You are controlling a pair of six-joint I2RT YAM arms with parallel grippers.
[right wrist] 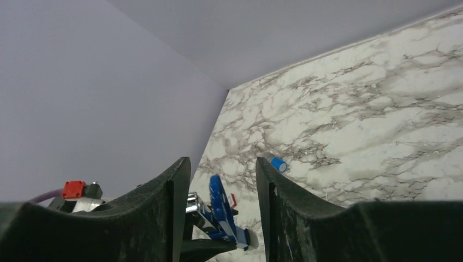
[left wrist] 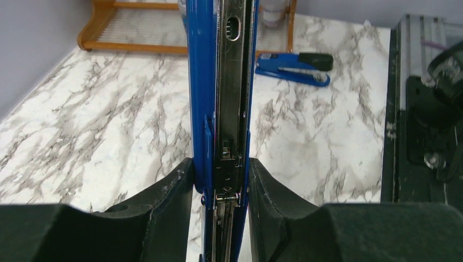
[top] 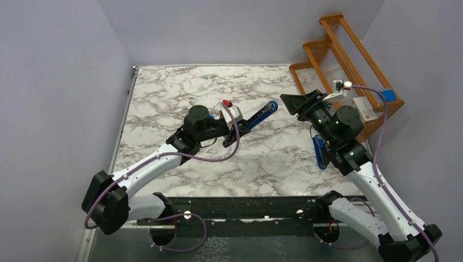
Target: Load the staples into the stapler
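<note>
The left gripper goes down next, fingers turning downward, lays the blue stapler on the bare tabletop below and releases it, as it's already swung open.
My left gripper (top: 243,126) is shut on a blue stapler (top: 266,112) and holds it above the table's middle, pointing to the back right. In the left wrist view my left gripper (left wrist: 221,177) clamps the stapler (left wrist: 202,82) near its hinge; it is swung open and its metal magazine channel (left wrist: 235,82) shows. My right gripper (top: 286,102) is open and empty, just right of the stapler's tip. In the right wrist view my right gripper (right wrist: 223,172) faces the held stapler (right wrist: 221,210). A small white box with a red mark (top: 364,108) lies on the rack. No staple strips show.
A second blue stapler (top: 319,152) lies closed on the table under my right arm; it also shows in the left wrist view (left wrist: 295,66). A wooden rack (top: 349,65) stands at the back right. A blue-capped cylinder (right wrist: 277,162) lies on the marble. Walls enclose left, back and right.
</note>
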